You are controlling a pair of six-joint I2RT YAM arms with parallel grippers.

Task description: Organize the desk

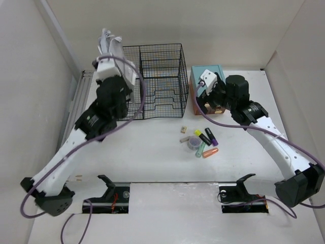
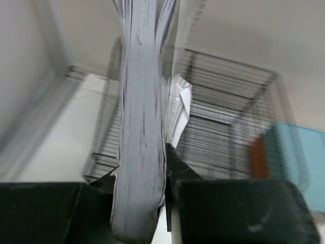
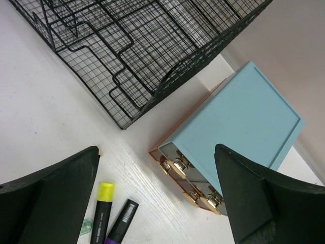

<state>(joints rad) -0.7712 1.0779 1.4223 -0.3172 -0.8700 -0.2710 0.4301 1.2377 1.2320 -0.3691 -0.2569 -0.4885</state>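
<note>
The organizer's middle section (image 1: 134, 104) (image 2: 110, 142) is open below my gripper. I should next lower my left gripper into that section, keep the papers upright, and let go of them.
The desk (image 1: 152, 162) is a white tabletop with pale walls. My left gripper (image 1: 108, 60) is shut on a thick upright stack of white papers (image 1: 107, 40), held high over the left end of the black wire-mesh organizer (image 1: 157, 81). In the left wrist view the stack (image 2: 142, 101) fills the gap between my jaws (image 2: 140, 163). My right gripper (image 1: 205, 95) is open and empty, hovering over the front of the teal drawer box (image 1: 205, 71). In the right wrist view the gripper (image 3: 156, 148) frames the box's gold-knobbed front (image 3: 193, 178).
Loose on the desk centre-right: a yellow highlighter (image 1: 201, 135), a purple one (image 1: 212, 135), a green one (image 1: 200, 149), an orange one (image 1: 210, 152), a tape roll (image 1: 193, 143) and two small erasers (image 1: 185, 129). A grey rail (image 1: 76, 101) runs along the left edge.
</note>
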